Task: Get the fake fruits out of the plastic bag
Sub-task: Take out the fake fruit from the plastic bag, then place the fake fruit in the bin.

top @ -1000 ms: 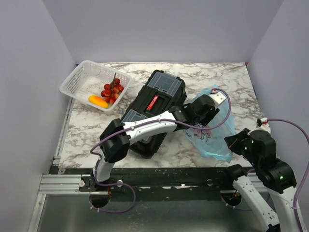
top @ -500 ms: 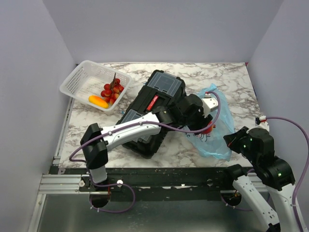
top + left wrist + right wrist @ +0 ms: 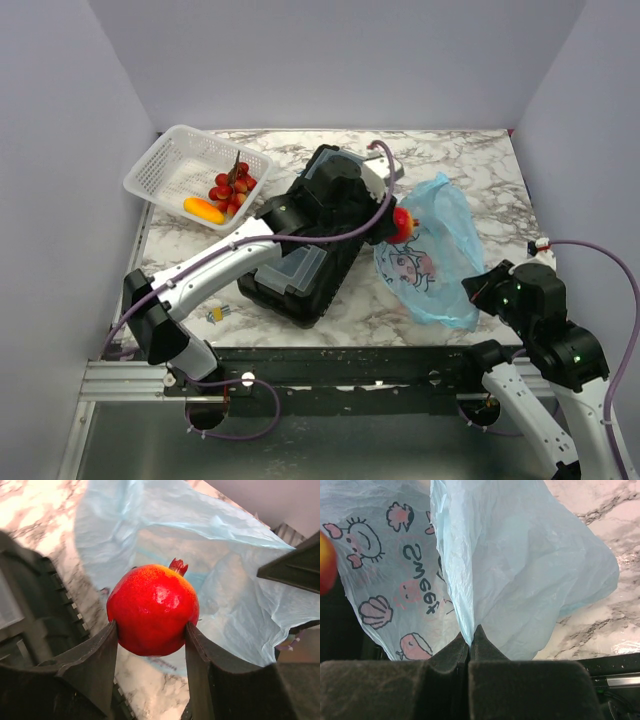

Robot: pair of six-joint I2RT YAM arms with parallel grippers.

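The basket's near end (image 3: 222,213) lies to the left of the toolbox in the top view and already holds fruits. My left gripper should move over the toolbox and down into that end next.
My left gripper (image 3: 398,222) is shut on a round red fruit (image 3: 152,609) with a small crown and holds it in the air at the left edge of the light-blue plastic bag (image 3: 430,258), outside it. The fruit shows red in the top view (image 3: 403,219). My right gripper (image 3: 469,639) is shut on a fold of the bag (image 3: 520,570) at its near right side. The small round red fruits (image 3: 232,185) and the orange-yellow fruit (image 3: 203,210) lie in the white mesh basket (image 3: 170,160). The bag's inside is partly hidden.
A black toolbox (image 3: 315,235) lies in the middle of the marble table, under my left arm. A tiny yellow-blue item (image 3: 216,314) lies near the front edge at the left. Grey walls close in both sides and the back.
My left gripper has pulled out of the bag, moving left and back with the red fruit in it. The bag has spread open and its print shows. The right gripper has not moved.
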